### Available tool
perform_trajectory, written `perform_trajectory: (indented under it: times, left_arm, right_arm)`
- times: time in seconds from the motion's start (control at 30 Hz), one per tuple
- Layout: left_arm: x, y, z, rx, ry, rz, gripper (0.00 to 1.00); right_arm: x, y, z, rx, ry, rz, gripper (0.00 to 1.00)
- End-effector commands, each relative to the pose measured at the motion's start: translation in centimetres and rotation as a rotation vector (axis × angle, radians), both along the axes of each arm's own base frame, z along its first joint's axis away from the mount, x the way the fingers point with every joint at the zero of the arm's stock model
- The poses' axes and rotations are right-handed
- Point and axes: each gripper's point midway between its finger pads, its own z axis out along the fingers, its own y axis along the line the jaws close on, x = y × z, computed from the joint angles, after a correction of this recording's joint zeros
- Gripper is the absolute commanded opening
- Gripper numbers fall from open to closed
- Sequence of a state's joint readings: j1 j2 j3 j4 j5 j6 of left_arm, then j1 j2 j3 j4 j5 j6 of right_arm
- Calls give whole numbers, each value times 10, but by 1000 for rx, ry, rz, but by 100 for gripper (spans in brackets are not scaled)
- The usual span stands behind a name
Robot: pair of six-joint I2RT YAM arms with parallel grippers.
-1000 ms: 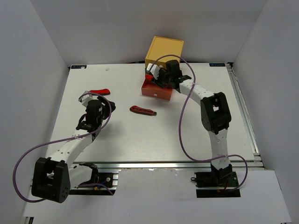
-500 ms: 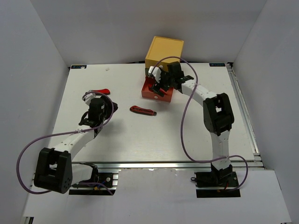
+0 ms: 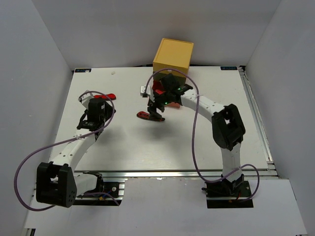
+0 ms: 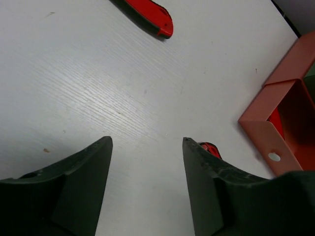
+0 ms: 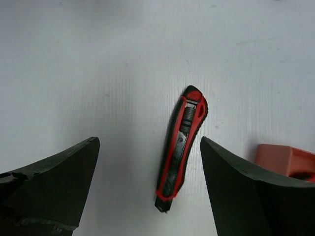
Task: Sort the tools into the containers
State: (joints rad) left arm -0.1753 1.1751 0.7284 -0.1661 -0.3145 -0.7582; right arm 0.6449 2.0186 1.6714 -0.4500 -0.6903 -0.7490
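Note:
My right gripper goes down with a slight turn onto the middle of the red-and-black knife tool [image 3: 149,117] [image 5: 181,147] next, since the tool lies slanted between the open fingers.
A red-and-black knife tool [image 5: 181,147] lies flat on the white table [image 3: 147,147], and my right gripper [image 5: 148,142] hangs open over it with a finger on each side, not touching. From above this knife [image 3: 146,116] shows just left of the right gripper [image 3: 156,109]. A second red knife tool [image 3: 109,96] lies at the back left, beyond my open, empty left gripper [image 3: 98,105]. The left wrist view shows that knife [image 4: 150,12] ahead of the left gripper [image 4: 146,142]. The orange-red drawer [image 4: 261,132] stands pulled out, with something red inside. The yellow box [image 3: 172,55] tops the stack.
White walls close in the table on the left, back and right. The right arm covers part of the orange-red drawer from above. A purple cable loops off each arm. The orange-red drawer's corner [image 5: 285,160] sits just right of the right finger.
The right gripper left the orange-red drawer, swung left and nearer, opened wide and now hangs over the middle knife. The left gripper moved farther back toward the other knife.

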Motion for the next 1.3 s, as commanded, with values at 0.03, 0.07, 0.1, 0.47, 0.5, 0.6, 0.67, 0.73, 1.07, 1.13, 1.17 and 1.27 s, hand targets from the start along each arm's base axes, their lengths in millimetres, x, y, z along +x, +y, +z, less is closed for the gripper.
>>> perform_trajectory:
  times: [0.03,0.07,0.1,0.47,0.5,0.6,0.67,0.73,1.07,1.13,1.17,1.27]
  left_arm:
    - [-16,18,6,38,13,45,75]
    - [-17,19,5,40,21,47,75]
    - [-19,20,5,41,25,50,77]
    - [-27,28,4,48,40,72,78]
    - [-26,28,2,45,43,73,78]
    - [-24,26,1,35,40,70,78]
    - [-22,26,-1,34,43,71,78]
    - [-20,25,1,30,37,70,78]
    - [-13,23,-2,19,39,66,78]
    - [-14,25,-3,20,42,69,78]
    - [-13,25,-2,17,39,70,78]
    - [-13,25,-3,13,38,73,78]
  right_arm:
    - [31,9,-30,-87,-23,-174,89]
    - [37,16,-26,-73,-22,-184,89]
    - [45,15,-31,-99,-40,-216,89]
    - [49,9,-89,-262,-54,-250,88]
    - [46,7,-92,-267,-49,-243,87]
    - [35,2,-101,-292,-30,-233,81]
    - [29,-3,-110,-316,-26,-230,68]
    - [29,-8,-114,-333,-39,-239,45]
    - [23,1,-31,-109,-36,-240,1]
    - [25,4,14,8,-38,-271,0]
    - [30,0,28,47,-34,-289,0]
    - [52,-13,73,159,-53,-393,0]
